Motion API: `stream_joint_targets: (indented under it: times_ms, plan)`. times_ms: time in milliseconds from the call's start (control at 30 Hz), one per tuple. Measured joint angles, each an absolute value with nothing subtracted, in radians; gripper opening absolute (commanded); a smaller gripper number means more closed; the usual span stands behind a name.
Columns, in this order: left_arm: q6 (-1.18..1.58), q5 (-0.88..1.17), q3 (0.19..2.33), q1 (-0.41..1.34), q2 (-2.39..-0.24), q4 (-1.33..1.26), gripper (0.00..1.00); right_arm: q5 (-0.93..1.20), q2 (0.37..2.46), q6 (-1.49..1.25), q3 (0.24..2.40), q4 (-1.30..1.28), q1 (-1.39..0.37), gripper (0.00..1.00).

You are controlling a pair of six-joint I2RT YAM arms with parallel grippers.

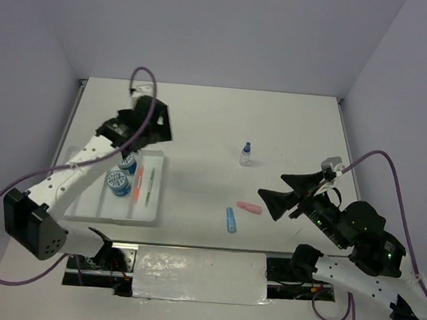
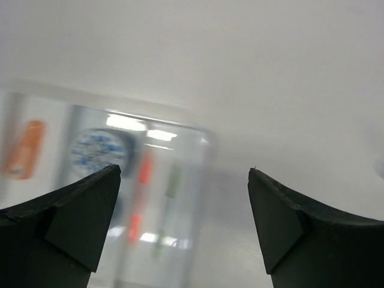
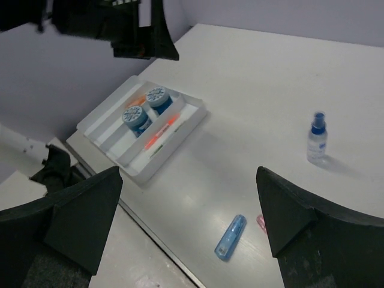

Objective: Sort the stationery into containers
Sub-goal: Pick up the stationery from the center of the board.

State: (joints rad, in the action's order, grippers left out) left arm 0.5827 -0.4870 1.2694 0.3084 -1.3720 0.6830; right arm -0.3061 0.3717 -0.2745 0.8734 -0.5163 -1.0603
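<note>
The blue marker lies loose outside the tray (image 1: 90, 198), so my left gripper moves back, to the right in the top view, and down over the marker's middle (image 1: 231, 220) next.
The white divided tray (image 1: 90, 198) lies at the left and holds two blue-and-white pots (image 1: 119, 183), an orange pen (image 1: 139, 182) and a green pen (image 1: 150, 188). The right wrist view shows the tray (image 3: 99, 117), the pots (image 3: 135, 117) and an orange marker (image 3: 137, 102) in it. A blue marker (image 1: 231, 220), a pink marker (image 1: 249, 207) and a blue-capped bottle (image 1: 246, 155) lie loose on the table. My left gripper (image 1: 155, 129) is open and empty above the tray's far end. My right gripper (image 1: 278, 190) is open and empty, above and right of the pink marker.
The table's near edge has a metal strip (image 1: 196, 274) between the arm bases. Purple walls close in the back and both sides. The left arm reaches over the tray.
</note>
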Motion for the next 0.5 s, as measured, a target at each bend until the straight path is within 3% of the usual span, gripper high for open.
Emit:
stream_joint_targets:
  times_ms: [200,500]
  plan:
    - [0.87,-0.612,1.29,0.953,-1.406,0.652,0.99,-0.514,0.357,-0.405,0.973,-0.672,-1.06,1.0]
    - [1.298,-0.713,1.504,1.275,-1.884,0.822,0.99,-0.633,0.357,-0.498,1.053,-0.83,-1.06,1.0]
